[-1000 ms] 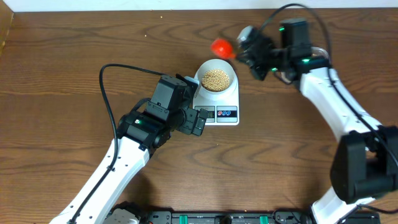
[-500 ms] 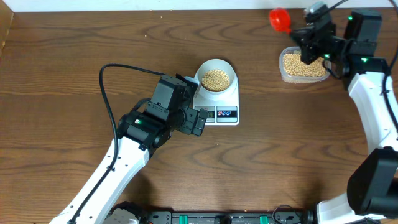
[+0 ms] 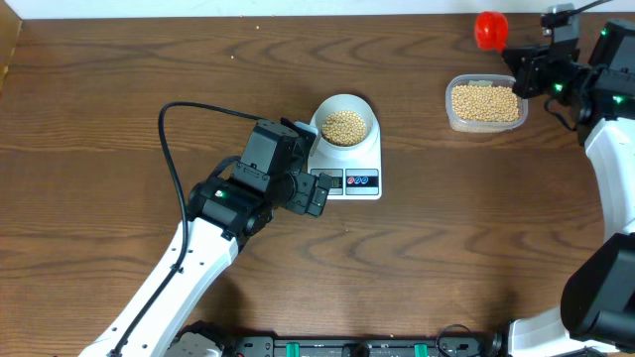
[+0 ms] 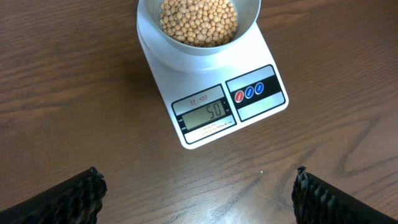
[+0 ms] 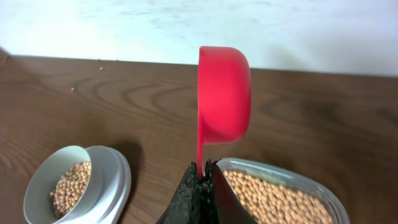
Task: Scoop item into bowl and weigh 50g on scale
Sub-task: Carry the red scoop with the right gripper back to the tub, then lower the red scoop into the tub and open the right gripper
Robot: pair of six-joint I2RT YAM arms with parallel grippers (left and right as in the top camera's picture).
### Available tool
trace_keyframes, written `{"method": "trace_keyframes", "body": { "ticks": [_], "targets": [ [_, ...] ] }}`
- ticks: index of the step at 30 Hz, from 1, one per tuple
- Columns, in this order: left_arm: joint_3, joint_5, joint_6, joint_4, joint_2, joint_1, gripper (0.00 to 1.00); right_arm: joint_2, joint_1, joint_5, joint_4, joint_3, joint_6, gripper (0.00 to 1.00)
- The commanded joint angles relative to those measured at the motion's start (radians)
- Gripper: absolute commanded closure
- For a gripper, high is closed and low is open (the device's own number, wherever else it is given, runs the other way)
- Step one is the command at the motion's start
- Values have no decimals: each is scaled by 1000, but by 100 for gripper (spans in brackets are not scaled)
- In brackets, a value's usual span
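The scale (image 3: 352, 164) display shows the asked weight, so the right gripper turns, comes back and lowers the red scoop's head onto the tub's beans next.
The white bowl (image 3: 344, 120) stands on the white scale (image 3: 352, 164), filled with tan beans (image 3: 344, 125). In the left wrist view the bowl (image 4: 198, 28) holds beans (image 4: 199, 18) and the scale (image 4: 214, 99) display reads 50. My left gripper (image 3: 316, 193) is open and empty just in front of the scale's left corner; its fingers (image 4: 199, 196) frame bare wood. My right gripper (image 3: 524, 69) is shut on the handle of a red scoop (image 3: 489, 29), at the far right above the clear tub's back edge. In the right wrist view the gripper (image 5: 203, 177) holds the scoop (image 5: 224, 93) on edge.
A clear plastic tub (image 3: 484, 103) of beans stands at the back right; it also shows in the right wrist view (image 5: 286, 196). A black cable (image 3: 174, 149) loops over the table behind my left arm. The table's back edge meets a white wall.
My right gripper has carried the red scoop from beside the bowl to the far right, to the back edge of the clear tub. The left arm has not moved.
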Motion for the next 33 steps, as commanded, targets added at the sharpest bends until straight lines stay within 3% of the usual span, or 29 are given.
{"method": "trace_keyframes", "body": {
  "ticks": [1, 19, 33],
  "targets": [
    [-7, 9, 18, -3, -11, 3, 2, -17, -19, 62, -29, -2, 74, 99],
    [-7, 9, 18, -3, -11, 3, 2, -15, -29, 234, -105, -24, 426, 99],
    [-7, 9, 18, -3, -11, 3, 2, -15, -29, 280, -66, -149, 524, 99]
  ]
}}
